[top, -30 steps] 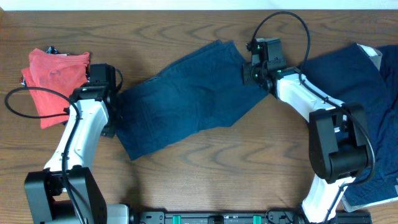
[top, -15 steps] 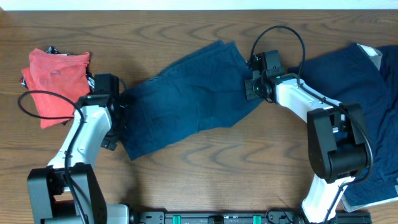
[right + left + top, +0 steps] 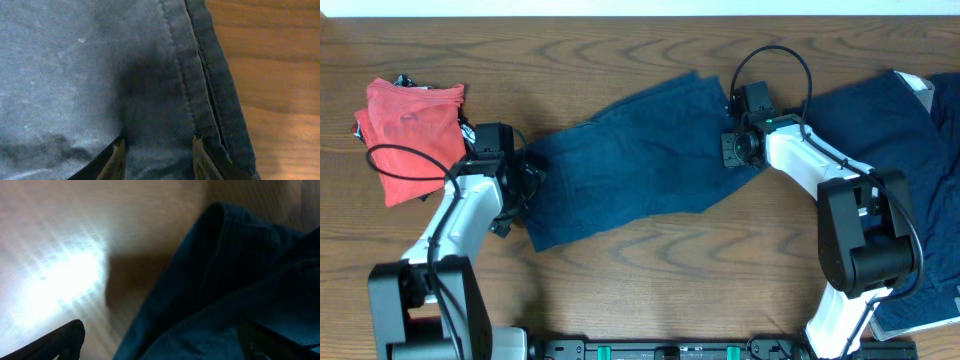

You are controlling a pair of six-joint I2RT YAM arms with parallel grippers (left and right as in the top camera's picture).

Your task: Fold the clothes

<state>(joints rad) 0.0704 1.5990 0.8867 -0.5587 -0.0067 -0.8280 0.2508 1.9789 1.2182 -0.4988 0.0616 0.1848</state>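
Note:
I need to move my left gripper outward and farther in over the shorts' bunched end (image 3: pixel 537 180) (image 3: pixel 204 299) so that the fold is centered between its fingers, because one finger's end is over bare wood.
A dark navy pair of shorts (image 3: pixel 630 160) lies spread slantwise across the middle of the table. My left gripper (image 3: pixel 525 185) is at its lower left end. In the left wrist view its fingers (image 3: pixel 170 345) stand wide open, with bunched navy cloth (image 3: pixel 235 280) between them. My right gripper (image 3: pixel 735 150) is at the shorts' right edge. In the right wrist view its fingertips (image 3: pixel 157 147) are partly open and press down on the flat cloth (image 3: pixel 75 65) beside a hem seam. A second navy garment (image 3: pixel 880 130) with a pale label lies at the right.
A red garment (image 3: pixel 410 125) lies crumpled at the far left, behind my left arm. The second navy garment runs down the right edge of the table past the right arm's base. Bare wood shows in front of the shorts (image 3: pixel 670 280).
Both grippers have moved to the right, the right one also toward the front. The shorts have shifted a little to the right with them, and their left end has kept much the same shape.

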